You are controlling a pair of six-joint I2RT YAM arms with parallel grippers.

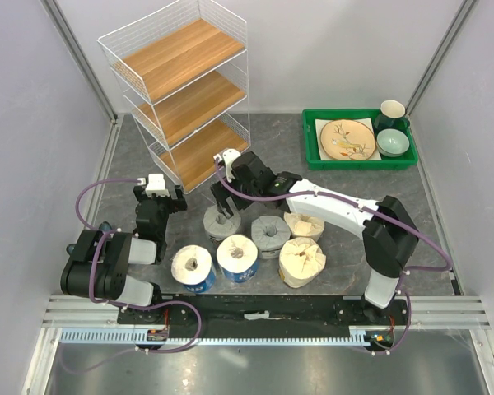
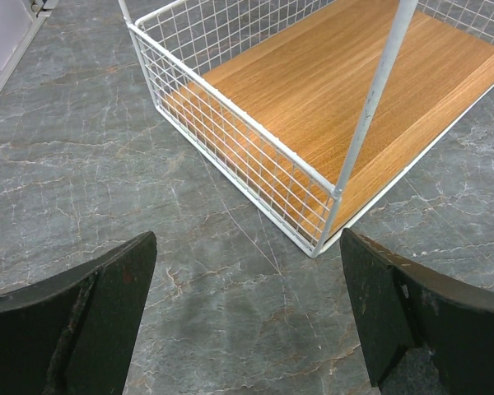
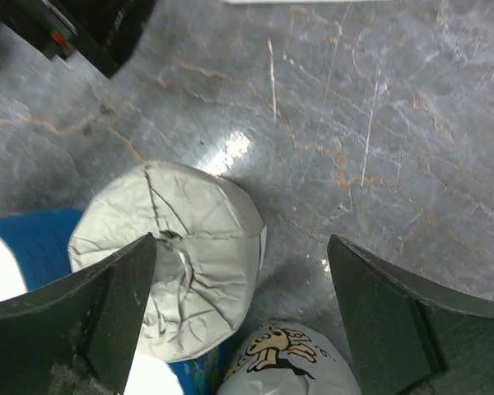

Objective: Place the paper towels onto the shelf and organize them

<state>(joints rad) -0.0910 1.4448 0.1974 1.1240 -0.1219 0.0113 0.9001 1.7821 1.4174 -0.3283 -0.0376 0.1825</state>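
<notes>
My right gripper's open fingers are already on both sides of the grey roll's far side (image 1: 235,219) (image 3: 225,267). It will next lower onto that side, with one finger going into the roll's core and one staying outside.
The shelf (image 1: 181,90) is a white wire rack with three wooden tiers at the back left, and all three tiers are bare. Its bottom tier (image 2: 329,90) shows in the upper right of the left wrist view. Six paper towel rolls stand on end on the table: two grey (image 1: 221,222) (image 1: 270,234), two blue (image 1: 192,267) (image 1: 237,257), two cream (image 1: 303,225) (image 1: 301,262). My right gripper (image 1: 223,200) is open just above the left grey roll (image 3: 173,255), one finger (image 3: 107,313) over its core. My left gripper (image 1: 160,202) (image 2: 249,239) is open and empty over bare table, near the shelf's front corner.
A green tray (image 1: 358,160) at the back right holds a plate (image 1: 347,138), a bowl (image 1: 393,142) and a dark cup (image 1: 392,113). The second grey roll (image 3: 296,362) and a blue roll (image 3: 33,239) crowd the right gripper. Grey walls enclose the table.
</notes>
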